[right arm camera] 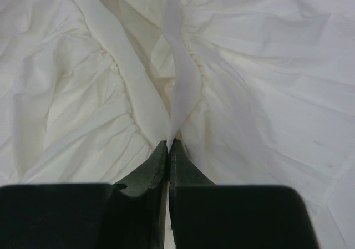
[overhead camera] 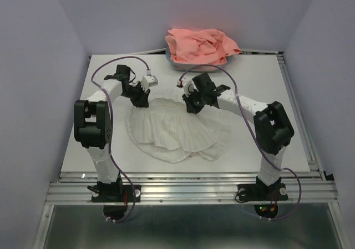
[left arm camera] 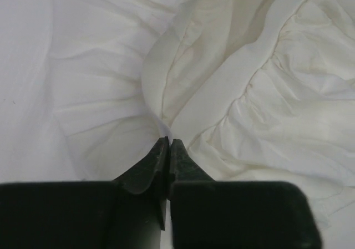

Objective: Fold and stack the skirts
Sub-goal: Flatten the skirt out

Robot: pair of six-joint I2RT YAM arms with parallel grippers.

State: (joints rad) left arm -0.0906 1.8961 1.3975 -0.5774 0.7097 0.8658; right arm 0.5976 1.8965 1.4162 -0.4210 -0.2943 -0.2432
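My right gripper raises the rumpled waistband to straighten it next, then lowers it outward, then releases it near the tub outward of the gripper.
The white pleated skirt (overhead camera: 177, 130) lies spread on the table in the middle. My left gripper (overhead camera: 140, 100) is shut on its waistband at the far left corner; the left wrist view shows the band (left arm camera: 222, 88) pinched between the closed fingertips (left arm camera: 158, 155). My right gripper (overhead camera: 192, 106) is shut on the waistband at the far right; the right wrist view shows a ridge of cloth (right arm camera: 180, 88) running into the closed jaws. The salmon-pink skirt (overhead camera: 201, 45) lies heaped in the tub at the back.
The teal tub (overhead camera: 170, 59) stands at the table's far edge, mostly covered by the pink skirt. The white table (overhead camera: 277, 121) has metal rails along its right side and near edge. Purple cables loop over both arms.
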